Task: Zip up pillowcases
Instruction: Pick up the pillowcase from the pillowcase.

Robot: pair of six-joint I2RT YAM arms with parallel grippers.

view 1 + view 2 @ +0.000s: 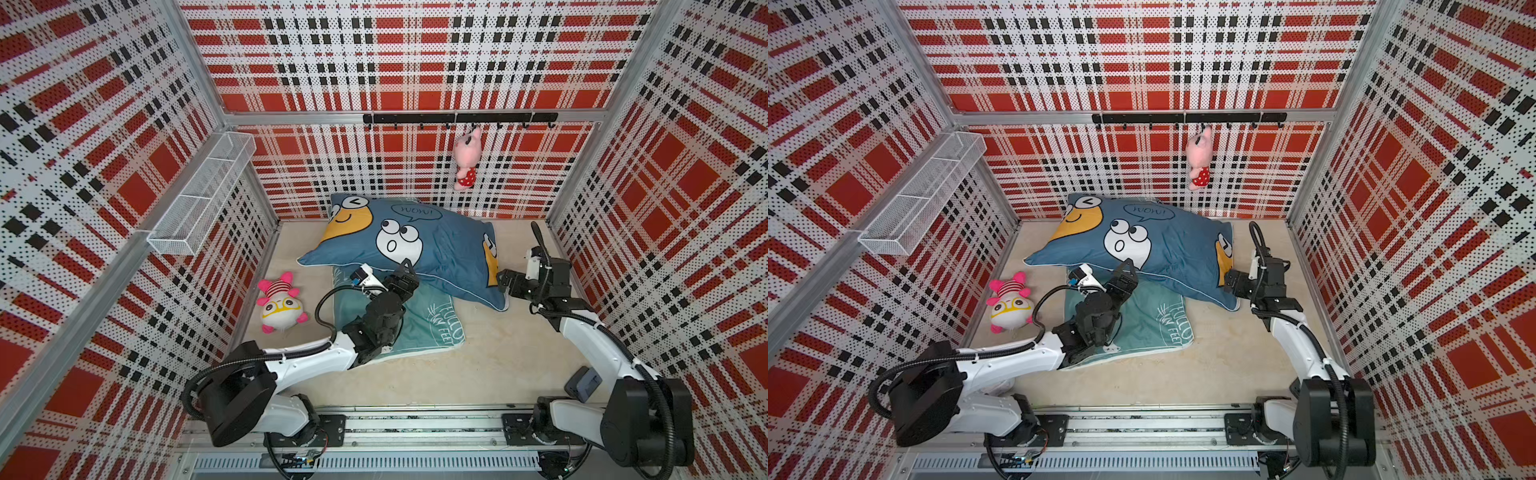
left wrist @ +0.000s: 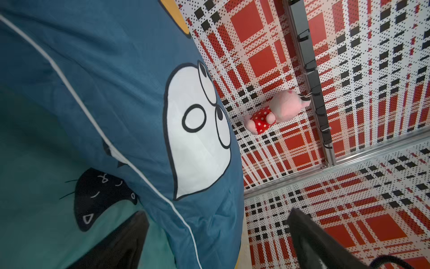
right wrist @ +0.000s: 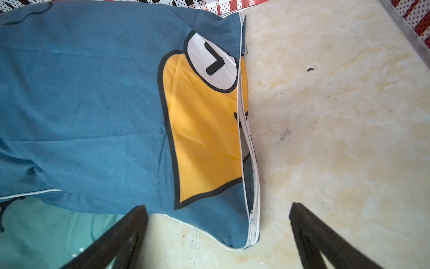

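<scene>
The bulging blue pillowcase is just beyond my left gripper's open fingers at the lower part of the white cartoon face (image 1: 395, 254) (image 2: 193, 178), so my left gripper should push outward into that part next.
The blue pillowcase (image 1: 415, 245) (image 1: 1142, 245) with cartoon faces lies slantwise across the teal pillowcase (image 1: 432, 328) (image 1: 1154, 324). My left gripper (image 1: 405, 270) (image 2: 216, 233) is open. Its jaws straddle the blue pillowcase's (image 2: 116, 81) white-piped front edge, with the teal pillowcase (image 2: 35, 163) under one finger. My right gripper (image 1: 503, 282) (image 3: 218, 233) is open at the blue pillowcase's (image 3: 93, 104) right near corner. A white zipper (image 3: 244, 130) runs along that short edge and gapes in the middle. Its slider (image 3: 251, 216) sits near the corner, between my fingers, untouched.
A pink-and-white plush toy (image 1: 280, 305) with yellow glasses lies on the floor left of the pillows. Another pink plush (image 1: 467, 160) hangs from a black hook rail (image 1: 457, 118) on the back wall. A white wire basket (image 1: 203, 195) juts from the left wall. Plaid walls close three sides.
</scene>
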